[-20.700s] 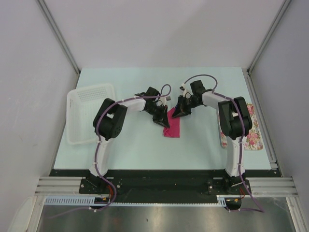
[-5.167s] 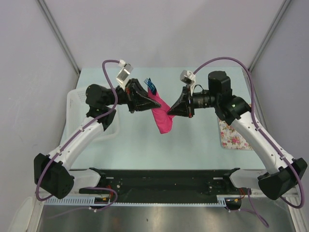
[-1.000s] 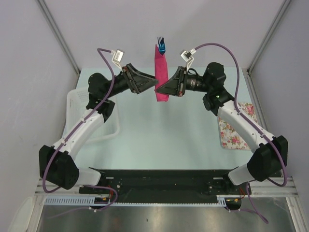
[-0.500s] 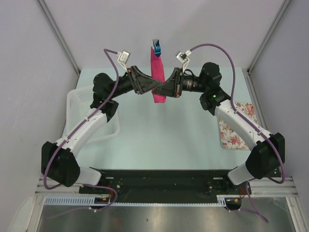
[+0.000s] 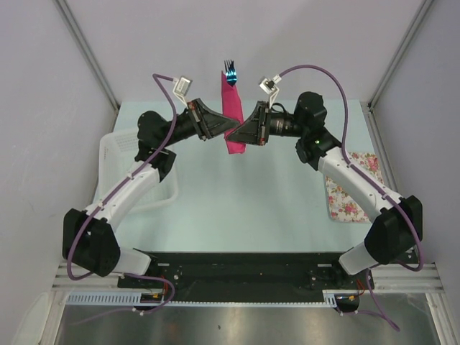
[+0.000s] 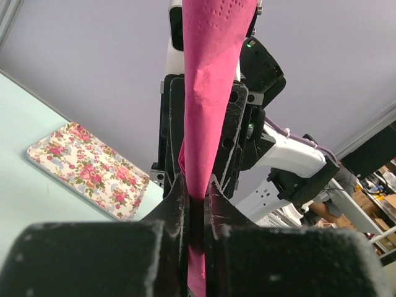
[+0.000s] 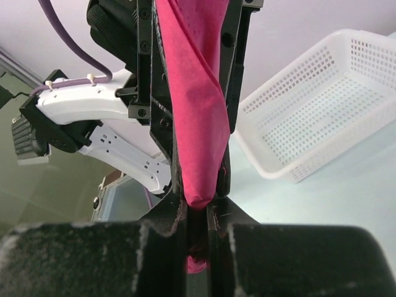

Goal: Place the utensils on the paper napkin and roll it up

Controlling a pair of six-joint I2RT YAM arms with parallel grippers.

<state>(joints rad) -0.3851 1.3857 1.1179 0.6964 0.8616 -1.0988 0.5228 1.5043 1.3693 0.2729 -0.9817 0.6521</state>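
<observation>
The empty white basket is below the left gripper and to its left in the top view, so the robot will next carry the napkin roll down inside the basket with that gripper and release it.
The pink paper napkin (image 5: 232,108) is rolled into a slim tube and held upright in the air above the far part of the table. The dark blue tips of the utensils (image 5: 230,72) stick out of its top; the rest of them is hidden inside. My left gripper (image 5: 228,132) is shut on the roll's lower part from the left, and my right gripper (image 5: 239,134) is shut on it from the right. In the left wrist view the napkin (image 6: 210,80) rises from my left gripper (image 6: 197,193). In the right wrist view the napkin (image 7: 195,111) is pinched by my right gripper (image 7: 198,207).
A white basket (image 5: 136,172) stands at the table's left edge, also seen as the basket (image 7: 315,117) in the right wrist view. A floral tray (image 5: 356,194) lies at the right, seen again as the tray (image 6: 86,176) left of the roll in the left wrist view.
My left gripper was only reaching for the roll a second ago and is now shut on it. Both arms and the roll have risen high above the table, the roll now upright.
</observation>
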